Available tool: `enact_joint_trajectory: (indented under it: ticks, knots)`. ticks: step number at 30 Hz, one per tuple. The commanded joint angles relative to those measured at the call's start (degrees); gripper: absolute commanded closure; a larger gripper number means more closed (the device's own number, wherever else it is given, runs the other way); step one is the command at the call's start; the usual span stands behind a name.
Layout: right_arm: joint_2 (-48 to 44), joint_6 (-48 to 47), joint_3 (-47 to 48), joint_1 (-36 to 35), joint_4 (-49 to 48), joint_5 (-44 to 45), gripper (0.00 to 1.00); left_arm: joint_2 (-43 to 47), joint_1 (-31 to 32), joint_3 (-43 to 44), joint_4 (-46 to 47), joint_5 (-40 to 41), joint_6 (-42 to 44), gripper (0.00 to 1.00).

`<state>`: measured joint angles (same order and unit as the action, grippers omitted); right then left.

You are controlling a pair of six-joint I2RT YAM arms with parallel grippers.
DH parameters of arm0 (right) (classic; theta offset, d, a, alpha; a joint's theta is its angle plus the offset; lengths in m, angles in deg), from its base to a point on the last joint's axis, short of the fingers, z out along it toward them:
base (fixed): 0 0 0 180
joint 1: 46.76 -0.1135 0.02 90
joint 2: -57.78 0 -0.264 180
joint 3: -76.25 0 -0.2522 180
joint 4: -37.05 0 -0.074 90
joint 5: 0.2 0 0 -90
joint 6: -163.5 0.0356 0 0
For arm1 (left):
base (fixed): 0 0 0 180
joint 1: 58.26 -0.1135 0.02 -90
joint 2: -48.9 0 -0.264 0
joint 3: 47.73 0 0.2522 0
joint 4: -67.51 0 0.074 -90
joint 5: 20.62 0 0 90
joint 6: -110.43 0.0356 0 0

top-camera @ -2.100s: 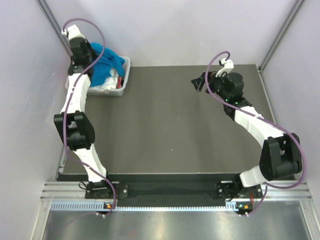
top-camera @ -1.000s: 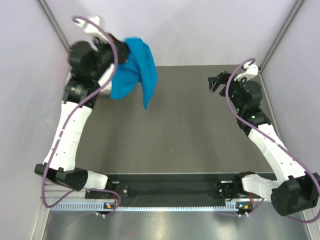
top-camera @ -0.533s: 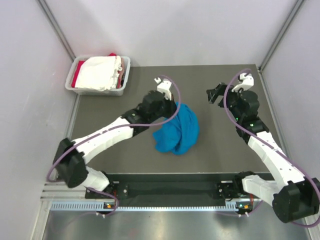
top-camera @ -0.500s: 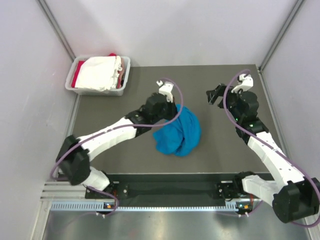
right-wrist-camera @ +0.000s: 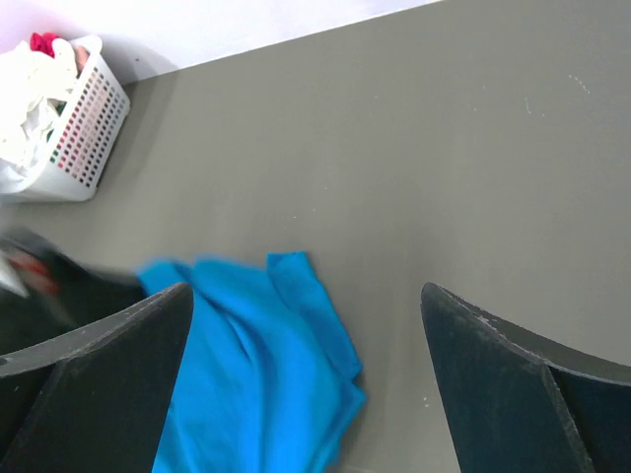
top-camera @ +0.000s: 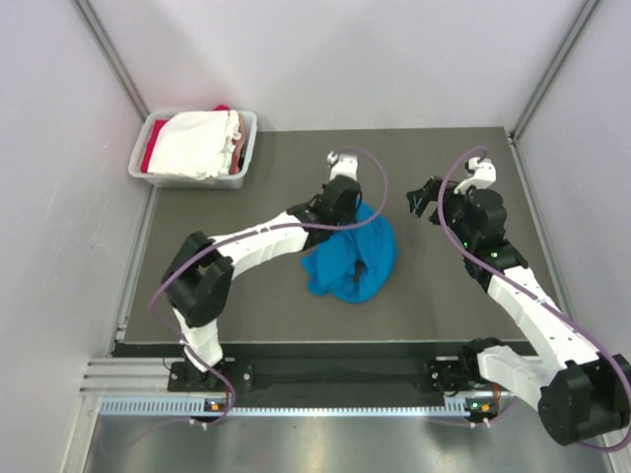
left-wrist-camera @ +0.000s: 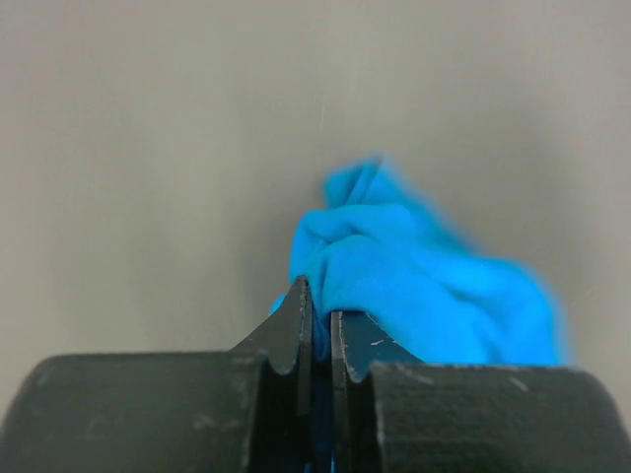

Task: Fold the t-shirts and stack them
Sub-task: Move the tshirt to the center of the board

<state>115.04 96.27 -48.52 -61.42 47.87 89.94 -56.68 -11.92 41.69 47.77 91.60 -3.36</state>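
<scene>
My left gripper lowers the pinched fold next and will then release it, since the blue t-shirt (top-camera: pixel 350 258) is already over the middle of the board.
A bright blue t-shirt (top-camera: pixel 350 258) lies crumpled in a heap on the dark table, a little right of centre. My left gripper (top-camera: pixel 355 209) sits at the heap's far edge, shut on a fold of that blue t-shirt (left-wrist-camera: pixel 394 266); its fingertips (left-wrist-camera: pixel 300 301) pinch the cloth. The right gripper (top-camera: pixel 424 195) hovers to the right of the heap, open with nothing between its fingers. In the right wrist view the blue t-shirt (right-wrist-camera: pixel 256 374) spreads below that gripper (right-wrist-camera: pixel 306 296). A white t-shirt (top-camera: pixel 197 143) and a red one (top-camera: pixel 150 158) fill the tub.
The pale grey tub (top-camera: pixel 244 169) stands at the table's far left corner, seen also as the tub (right-wrist-camera: pixel 84 128) in the right wrist view. Grey walls close in the back and both sides. The left arm stretches diagonally across the table's left half.
The left arm carried the blue t-shirt out of the tub and down onto the table's middle. Since half a second ago its gripper shifted rightward, dragging the cloth. The right gripper stayed open.
</scene>
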Motion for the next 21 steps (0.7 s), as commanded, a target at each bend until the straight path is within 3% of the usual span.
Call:
enact_joint_trajectory:
  ticks: [1, 5, 10, 14, 15, 16, 17, 18, 21]
  knots:
    - [-1.18, 0.7, 1.51, -0.64, -3.47, 0.03, 0.0, 7.49, -0.73, 5.03, 7.89, 7.84, 4.27, 1.0]
    - [0.49, 2.1, 0.71, -0.64, -4.79, -2.5, 0.0, 2.58, -2.4, 3.46, 8.35, 8.37, 3.06, 1.0]
    - [2.16, 2.55, -0.25, -0.64, -5.76, -3.66, 0.0, -3.92, -3.19, -2.71, 14.59, 2.66, -1.25, 1.0]
    - [2.6, 2.64, 0.01, -0.64, -5.85, -3.92, 0.0, -3.58, -4.69, -3.5, 14.95, -0.77, -3.81, 1.0]
    - [2.69, 2.46, 0.1, -0.64, -5.76, -4.01, 0.0, -3.32, -4.77, -2.98, 14.16, -1.21, -3.2, 0.92]
    - [2.51, 2.29, 0.27, -0.64, -5.76, -4.1, 0.0, -2.62, -4.78, -1.49, 12.93, -1.91, -2.67, 0.77]
    - [2.6, 2.02, 0.45, -0.72, -5.76, -4.27, 0.0, -1.92, -4.69, -0.7, 9.18, -2.7, -2.66, 0.29]
    - [2.51, 1.67, 0.71, -0.73, -5.33, -4.53, 0.0, -0.95, -4.77, -0.17, 7.32, -3.4, -2.4, 0.02]
    - [2.6, 0.35, 1.24, -1.42, -3.92, -5.94, 0.0, 7.63, -5.56, 1.16, -3.11, -4.73, -3.53, 0.02]
